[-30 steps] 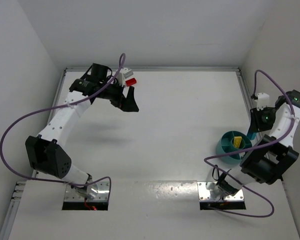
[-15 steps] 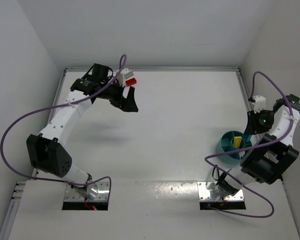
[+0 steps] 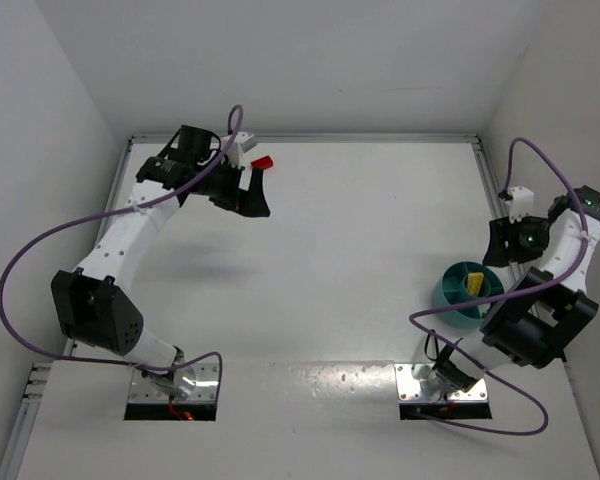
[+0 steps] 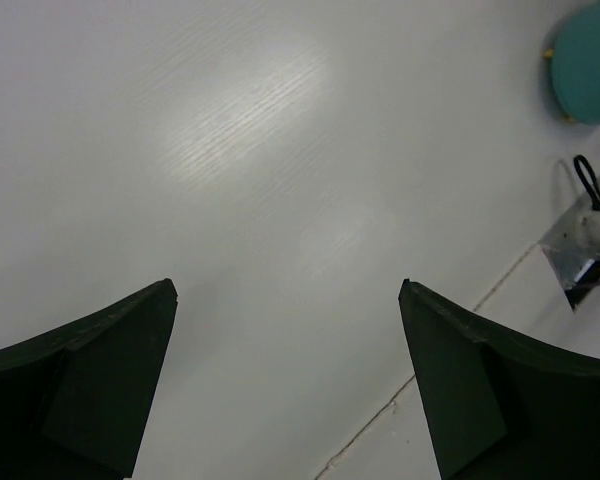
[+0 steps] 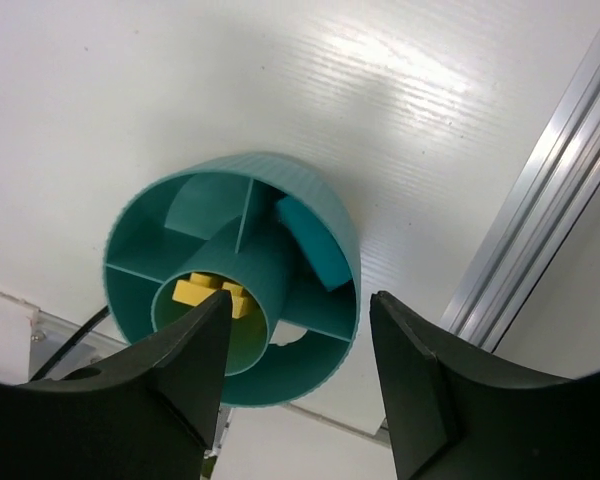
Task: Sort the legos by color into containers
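My left gripper has only bare table between its fingers. It will swing to the left in the top view, then go down to the table under its arm.
The teal dish [image 5: 320,195] stands at the right edge of the table, also seen in the top view as the dish [image 3: 458,297] and far off in the left wrist view as the dish [image 4: 590,55]. A yellow lego [image 5: 212,293] lies in its central ring. A cyan lego [image 5: 315,250] leans in an outer compartment. My right gripper [image 5: 300,300] hangs open just above the dish with nothing between its fingers. A red lego [image 3: 263,161] lies near the back edge, beside my left gripper [image 3: 255,197]. The left gripper [image 4: 285,290] is wide open over bare table.
An aluminium rail [image 5: 550,200] runs along the table's right side, close to the dish. Two metal base plates [image 3: 443,384] sit at the near edge. Purple cables [image 3: 40,250] loop off both arms. White walls close in the back and sides.
My right gripper has opened and the cyan lego it held now lies in the dish. The left gripper has shifted slightly left, past the red lego.
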Controlling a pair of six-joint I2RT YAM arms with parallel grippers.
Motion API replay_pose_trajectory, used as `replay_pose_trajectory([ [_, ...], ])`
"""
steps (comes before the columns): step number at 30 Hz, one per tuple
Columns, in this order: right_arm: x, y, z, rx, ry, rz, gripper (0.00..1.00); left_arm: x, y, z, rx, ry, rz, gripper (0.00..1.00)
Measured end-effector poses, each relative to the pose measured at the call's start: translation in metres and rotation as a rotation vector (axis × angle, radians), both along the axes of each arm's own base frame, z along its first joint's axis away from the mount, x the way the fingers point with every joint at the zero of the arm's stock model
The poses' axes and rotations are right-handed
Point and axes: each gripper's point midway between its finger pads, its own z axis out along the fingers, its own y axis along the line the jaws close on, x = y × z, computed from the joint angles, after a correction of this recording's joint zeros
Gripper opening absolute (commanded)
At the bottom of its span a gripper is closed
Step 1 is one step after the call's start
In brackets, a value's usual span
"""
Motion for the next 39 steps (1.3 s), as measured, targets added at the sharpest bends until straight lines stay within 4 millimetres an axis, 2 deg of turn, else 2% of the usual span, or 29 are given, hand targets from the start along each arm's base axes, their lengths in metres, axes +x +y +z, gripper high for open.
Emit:
replay_pose_trajectory([
  [2, 0.003, 0.002, 0.01, 0.011, -0.018, 0.002, 0.58, 0.007, 0.01, -0.001, 0.037, -0.012, 0.059, 1.0],
  [5, 0.01, 0.004, 0.034, 0.006, -0.075, 0.002, 0.6, 0.02, 0.037, 0.0, 0.096, -0.042, 0.167, 1.0],
  [6, 0.012, 0.007, 0.043, 0.004, -0.1, 0.001, 0.66, 0.025, 0.052, 0.001, 0.119, -0.055, 0.218, 1.0],
  [7, 0.013, 0.009, 0.051, 0.001, -0.122, -0.004, 0.85, 0.029, 0.065, 0.002, 0.138, -0.064, 0.261, 1.0],
  [8, 0.013, 0.012, 0.061, 0.002, -0.147, -0.014, 0.88, 0.035, 0.084, 0.002, 0.163, -0.075, 0.316, 1.0],
  [10, 0.012, 0.019, 0.074, 0.004, -0.182, -0.02, 0.88, 0.044, 0.115, 0.002, 0.203, -0.09, 0.399, 1.0],
  [14, 0.009, 0.03, 0.092, 0.024, -0.212, -0.04, 0.88, 0.06, 0.19, -0.008, 0.301, -0.078, 0.571, 0.96],
  [17, 0.008, 0.032, 0.097, 0.042, -0.21, -0.06, 0.88, 0.077, 0.23, -0.023, 0.351, -0.053, 0.626, 0.92],
  [20, 0.007, 0.035, 0.099, 0.059, -0.202, -0.076, 0.87, 0.093, 0.263, -0.05, 0.388, -0.012, 0.638, 0.85],
  [24, 0.003, 0.038, 0.101, 0.07, -0.195, -0.096, 0.86, 0.103, 0.284, -0.098, 0.426, 0.075, 0.593, 0.82],
  [28, -0.003, 0.043, 0.105, 0.06, -0.206, -0.101, 0.86, 0.107, 0.289, -0.13, 0.454, 0.128, 0.538, 0.8],
  [31, -0.008, 0.047, 0.109, 0.046, -0.218, -0.104, 0.86, 0.107, 0.289, -0.143, 0.465, 0.142, 0.496, 0.8],
  [34, -0.013, 0.05, 0.112, 0.043, -0.22, -0.111, 0.85, 0.11, 0.292, -0.147, 0.476, 0.126, 0.466, 0.79],
  [35, -0.015, 0.051, 0.112, 0.044, -0.217, -0.113, 0.85, 0.113, 0.294, -0.148, 0.481, 0.122, 0.458, 0.76],
  [39, -0.018, 0.053, 0.111, 0.052, -0.199, -0.121, 0.85, 0.141, 0.304, -0.155, 0.497, 0.095, 0.448, 0.73],
])
